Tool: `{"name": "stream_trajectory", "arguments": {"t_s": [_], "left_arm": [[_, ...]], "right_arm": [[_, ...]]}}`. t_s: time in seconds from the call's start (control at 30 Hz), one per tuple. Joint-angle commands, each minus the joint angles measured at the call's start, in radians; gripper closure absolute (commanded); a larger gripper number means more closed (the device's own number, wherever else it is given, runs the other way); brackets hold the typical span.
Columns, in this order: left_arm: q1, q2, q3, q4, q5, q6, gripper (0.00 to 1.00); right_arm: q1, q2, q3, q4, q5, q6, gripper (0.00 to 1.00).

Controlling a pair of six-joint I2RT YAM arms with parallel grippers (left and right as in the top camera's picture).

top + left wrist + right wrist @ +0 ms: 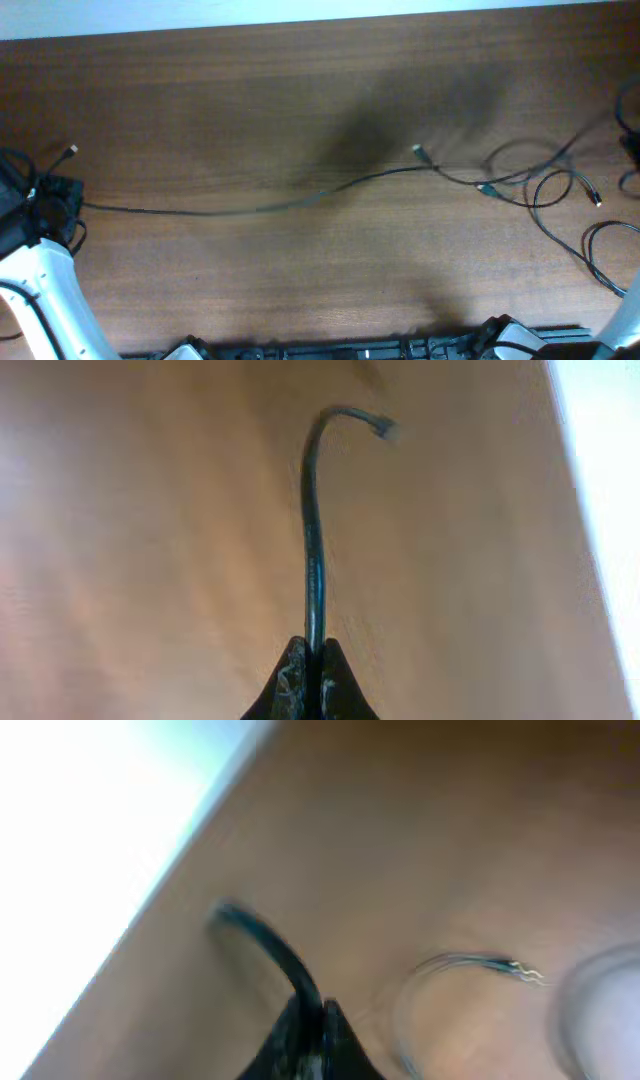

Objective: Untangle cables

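Observation:
I will next move my left gripper toward the right in the overhead view and release the long cable over bare tabletop, because that part is clear of the tangle.
Thin black cables lie on the brown table (300,90). One long cable (250,208) runs from my left gripper (55,195) at the far left to a plug tip (418,152) right of centre. There it meets a tangle of loops (530,180) with small plugs at the right. In the left wrist view my left gripper (315,655) is shut on this cable (312,550), whose free plug end (385,427) curls past the jaws. My right gripper (315,1012) is shut on a black cable (262,938) near the table's edge; the view is blurred. Another loop with a plug (500,965) lies beside it.
The table's far edge meets a white wall (300,12). The white arm links stand at the front left (45,300) and front right (625,325). A dark rail (350,350) runs along the front edge.

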Motion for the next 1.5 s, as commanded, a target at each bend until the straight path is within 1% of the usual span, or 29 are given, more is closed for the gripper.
{"name": "stream_trajectory", "arguments": {"t_s": [0.0, 0.03, 0.1, 0.13, 0.17, 0.2, 0.23, 0.3, 0.33, 0.37, 0.4, 0.47, 0.53, 0.6, 0.73, 0.77, 0.8, 0.9, 0.93, 0.97, 1.03, 1.1, 1.17, 1.23, 1.27, 1.3, 1.33, 1.43, 1.47], "left_arm": [[-0.091, -0.011, 0.003, 0.103, 0.4, 0.208, 1.0], [-0.16, -0.011, 0.003, 0.124, 0.438, 0.295, 1.0], [-0.268, -0.011, 0.003, 0.126, 0.437, 0.391, 1.0], [-0.309, -0.011, 0.003, 0.125, 0.43, 0.405, 1.0], [-0.347, -0.011, 0.002, 0.123, 0.43, 0.405, 1.0], [-0.386, -0.01, 0.002, 0.119, 0.43, 0.406, 0.99], [-0.427, -0.009, 0.002, 0.117, 0.431, 0.42, 0.95], [-0.526, -0.001, 0.002, 0.117, 0.431, 0.446, 0.62], [-0.576, 0.007, 0.002, 0.117, 0.431, 0.447, 0.36], [-0.615, 0.014, 0.002, 0.12, 0.431, 0.447, 0.18], [-0.682, 0.033, 0.002, 0.13, 0.431, 0.469, 0.04], [-0.74, 0.063, 0.002, 0.152, 0.477, 0.472, 0.06], [-0.801, 0.121, 0.002, 0.209, 0.576, 0.512, 0.1], [-0.865, 0.194, 0.002, 0.294, 0.611, 0.513, 0.14], [-0.952, 0.335, 0.002, 0.498, 0.79, 0.513, 0.15], [-0.972, 0.361, 0.002, 0.55, 0.806, 0.512, 0.16], [-0.996, 0.384, 0.002, 0.603, 0.809, 0.505, 0.24], [-1.031, 0.395, 0.002, 0.636, 0.808, 0.505, 0.31], [-1.039, 0.395, 0.002, 0.647, 0.805, 0.505, 0.38], [-1.042, 0.395, 0.002, 0.65, 0.805, 0.505, 0.49], [-1.043, 0.395, 0.002, 0.65, 0.798, 0.505, 0.59], [-1.043, 0.395, 0.002, 0.646, 0.797, 0.506, 0.6], [-1.054, 0.396, 0.002, 0.575, 0.694, 0.506, 0.58], [-1.082, 0.396, 0.002, 0.584, 0.664, 0.506, 0.6], [-1.084, 0.396, 0.002, 0.59, 0.658, 0.506, 0.66], [-1.079, 0.396, 0.002, 0.589, 0.636, 0.506, 0.88], [-1.061, 0.394, 0.002, 0.589, 0.636, 0.506, 1.0], [-0.964, 0.312, 0.002, 0.542, 0.655, 0.506, 1.0], [-0.878, 0.22, 0.002, 0.543, 0.808, 0.505, 1.0]], "right_arm": [[0.134, -0.018, 0.021, 0.249, -0.954, -0.228, 0.96], [0.225, -0.018, 0.021, 0.284, -0.986, -0.228, 0.96], [0.349, -0.018, 0.021, 0.185, -0.799, -0.228, 0.96], [0.411, -0.017, 0.021, 0.075, -0.584, -0.228, 0.96], [0.45, -0.016, 0.021, 0.01, -0.452, -0.232, 0.96], [0.512, -0.016, 0.021, -0.054, -0.394, -0.297, 0.96], [0.558, -0.016, 0.021, -0.064, -0.395, -0.311, 0.96], [0.63, -0.016, 0.021, -0.063, -0.391, -0.326, 0.96], [0.656, -0.016, 0.021, -0.067, -0.392, -0.325, 0.96], [0.686, -0.016, 0.021, -0.07, -0.396, -0.326, 0.96], [0.724, -0.016, 0.021, -0.063, -0.396, -0.326, 0.96], [0.751, -0.016, 0.021, -0.052, -0.399, -0.326, 0.96], [0.759, -0.016, 0.021, -0.047, -0.457, -0.325, 0.96], [0.759, -0.016, 0.021, -0.051, -0.479, -0.325, 0.96], [0.759, -0.016, 0.021, -0.051, -0.501, -0.325, 0.96], [0.759, -0.016, 0.021, -0.051, -0.502, -0.325, 0.96], [0.759, -0.016, 0.021, -0.051, -0.502, -0.325, 0.96], [0.759, -0.016, 0.021, -0.052, -0.501, -0.325, 0.96], [0.759, -0.016, 0.021, -0.055, -0.501, -0.325, 0.96], [0.759, -0.016, 0.021, -0.058, -0.501, -0.325, 0.96], [0.759, -0.016, 0.021, -0.066, -0.501, -0.325, 0.96], [0.759, -0.016, 0.021, -0.066, -0.502, -0.325, 0.96], [0.758, -0.016, 0.021, -0.065, -0.501, -0.325, 0.96], [0.759, -0.016, 0.021, -0.066, -0.501, -0.325, 0.96], [0.758, -0.016, 0.021, -0.066, -0.501, -0.325, 0.96], [0.758, -0.016, 0.021, -0.071, -0.486, -0.325, 0.96], [0.756, -0.016, 0.021, -0.104, -0.35, -0.32, 0.96], [0.756, 0.003, 0.021, -0.26, 0.221, -0.139, 0.96], [0.756, 0.021, 0.021, -0.302, 0.308, -0.132, 0.96]]}}
